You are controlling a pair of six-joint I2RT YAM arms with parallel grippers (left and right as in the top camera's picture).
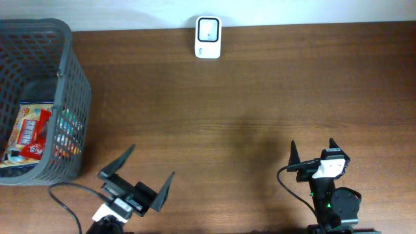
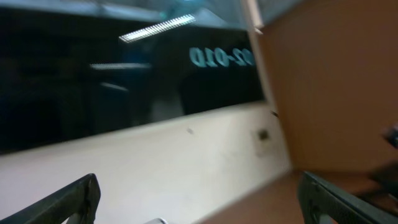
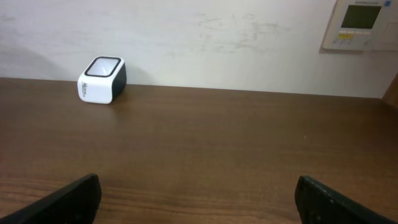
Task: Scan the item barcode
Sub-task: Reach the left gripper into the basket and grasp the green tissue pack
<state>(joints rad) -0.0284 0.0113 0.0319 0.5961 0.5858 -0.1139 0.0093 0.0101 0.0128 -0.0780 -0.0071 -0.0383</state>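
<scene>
I should next reach my left gripper over the basket's rim and down, because the pale packet (image 1: 67, 128) is behind the basket's mesh, to the gripper's left in the overhead view.
A white barcode scanner (image 1: 208, 38) with a dark window stands at the table's far edge, also in the right wrist view as the scanner (image 3: 102, 79) at upper left. A red packaged item (image 1: 31, 133) lies inside the grey mesh basket (image 1: 68, 65) at the left. My left gripper (image 1: 136, 174) is open near the front left, tilted, nothing between its fingers (image 2: 71, 202). My right gripper (image 1: 313, 153) is open at the front right, facing the scanner, with bare table between its fingertips (image 3: 68, 202).
The brown wooden table (image 1: 247, 104) runs between the grippers and the scanner. A wall panel (image 3: 360, 23) hangs on the white wall behind. The left wrist view is blurred, showing a dark window and a white wall.
</scene>
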